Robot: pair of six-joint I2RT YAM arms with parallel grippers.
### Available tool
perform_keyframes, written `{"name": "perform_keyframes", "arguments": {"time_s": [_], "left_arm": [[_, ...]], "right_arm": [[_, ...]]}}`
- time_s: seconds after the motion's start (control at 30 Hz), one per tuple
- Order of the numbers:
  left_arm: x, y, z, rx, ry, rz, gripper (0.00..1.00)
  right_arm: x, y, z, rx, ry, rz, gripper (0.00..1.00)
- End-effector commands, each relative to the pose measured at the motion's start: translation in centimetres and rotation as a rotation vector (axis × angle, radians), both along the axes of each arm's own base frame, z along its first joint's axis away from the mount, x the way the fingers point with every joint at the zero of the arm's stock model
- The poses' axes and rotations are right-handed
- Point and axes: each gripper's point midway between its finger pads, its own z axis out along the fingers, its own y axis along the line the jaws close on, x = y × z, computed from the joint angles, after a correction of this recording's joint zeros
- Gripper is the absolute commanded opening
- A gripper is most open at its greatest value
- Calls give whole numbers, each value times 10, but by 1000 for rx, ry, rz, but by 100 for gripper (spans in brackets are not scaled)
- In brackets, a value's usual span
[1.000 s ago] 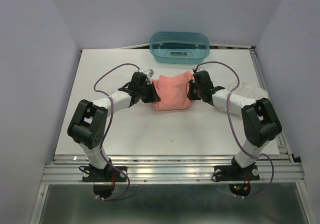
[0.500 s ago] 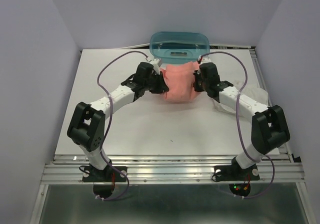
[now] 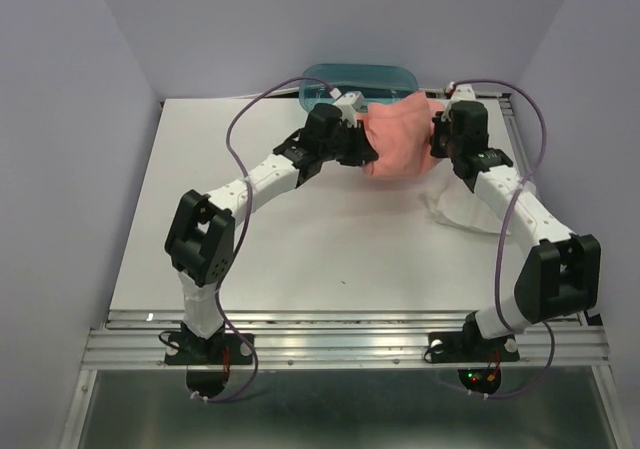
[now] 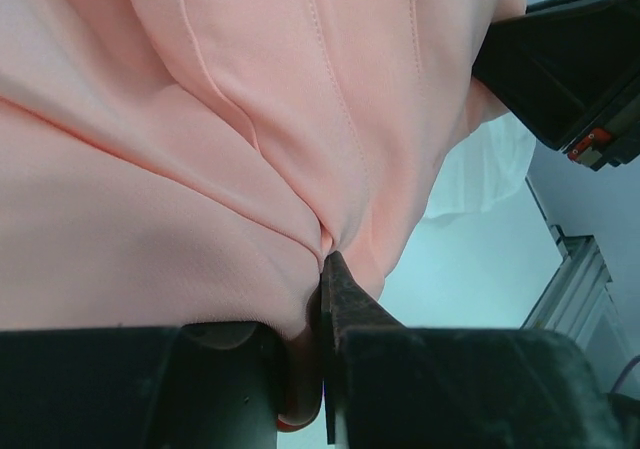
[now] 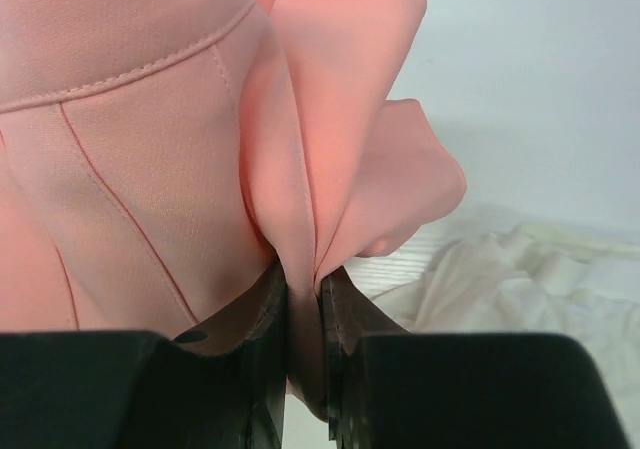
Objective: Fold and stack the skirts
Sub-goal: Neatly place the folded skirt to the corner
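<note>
Next, my right gripper moves back, to the right in the top view, and down to release the pink skirt over the white skirt's rail-side edge, since it's uncovered.
The salmon-pink skirt (image 3: pixel 398 139) hangs bunched between my two grippers at the far right of the table, in front of the tub. My left gripper (image 3: pixel 362 147) is shut on its left edge; in the left wrist view the pink cloth (image 4: pixel 230 139) fills the frame and is pinched at my gripper (image 4: pixel 322 269). My right gripper (image 3: pixel 437 145) is shut on its right edge, with a fold of the pink skirt (image 5: pixel 150 139) clamped at my gripper (image 5: pixel 303 289). The white pleated skirt (image 3: pixel 470 204) lies crumpled on the table under my right arm, also visible as white cloth (image 5: pixel 520 279).
A teal translucent tub (image 3: pixel 330 79) stands at the table's far edge, partly hidden behind the pink skirt. The table's right edge rail (image 3: pixel 556 269) runs close beside the white skirt.
Both grippers have carried the pink skirt away from the table's middle toward the far right, up against the tub. Both arms have stretched out further.
</note>
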Motion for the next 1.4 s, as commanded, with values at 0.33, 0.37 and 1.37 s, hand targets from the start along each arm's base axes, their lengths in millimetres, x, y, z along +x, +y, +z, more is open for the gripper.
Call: {"name": "perform_keyframes", "arguments": {"time_s": [0.33,0.37,1.37], "left_arm": [[-45,-160,100,-302,-202,-313,0],[-47,-166,103,-311,-207,-320,0],[-97,-198,-64,-151,114,-401,41]], "right_arm": [[-29,-176,128,-126,-266,-233,1],[-33,-187,131,-141,-266,-247,1],[-90,-287,-94,-200,285,-297,35]]}}
